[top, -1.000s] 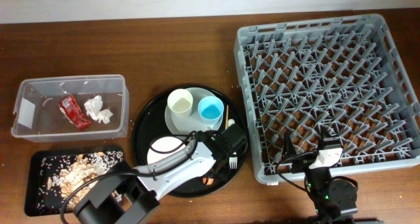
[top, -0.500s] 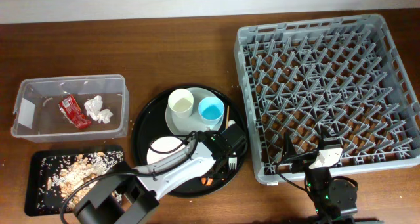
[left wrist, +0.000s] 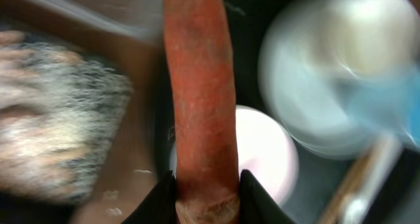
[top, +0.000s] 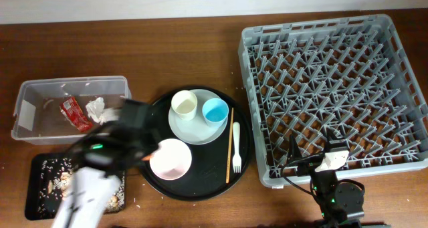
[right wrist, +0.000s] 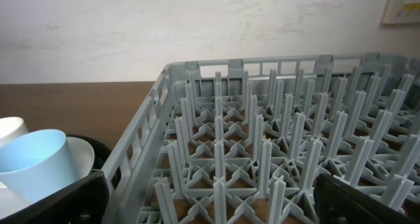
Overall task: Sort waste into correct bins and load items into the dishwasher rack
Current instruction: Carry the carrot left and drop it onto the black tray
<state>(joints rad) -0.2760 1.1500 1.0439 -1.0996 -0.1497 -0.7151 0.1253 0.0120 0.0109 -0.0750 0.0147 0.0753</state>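
Note:
The robot's left gripper will move the carrot to the left in the overhead view next, over the shallow black tray (top: 40,204), because food scraps (top: 57,181) are there.
My left gripper (left wrist: 207,198) is shut on the orange carrot (left wrist: 197,86) and holds it above the left edge of the round tray, near the pinkish-white bowl (top: 170,158). In the overhead view the left arm (top: 114,144) is motion-blurred. The clear tub (top: 27,94) holds the red wrapper (top: 73,113) and the white tissue (top: 93,107). The shallow black tray (top: 40,204) holds food scraps (top: 57,181). The cream cup (top: 184,104) and the blue cup (top: 215,111) stand on the grey plate (top: 194,129). The fork (top: 236,148) and the chopstick (top: 229,144) lie beside it. My right gripper (right wrist: 210,198) is open and empty at the front edge of the rack (top: 334,87).
The large round black tray (top: 194,189) carries the plate, cups, bowl, fork and chopstick. The rack fills the right side of the table. The wall runs along the far edge. White crumbs lie on the wood around the black tray.
My left arm has swung from the right side of the round tray to its left side with the carrot. The fork and chopstick now show. The right arm has not moved.

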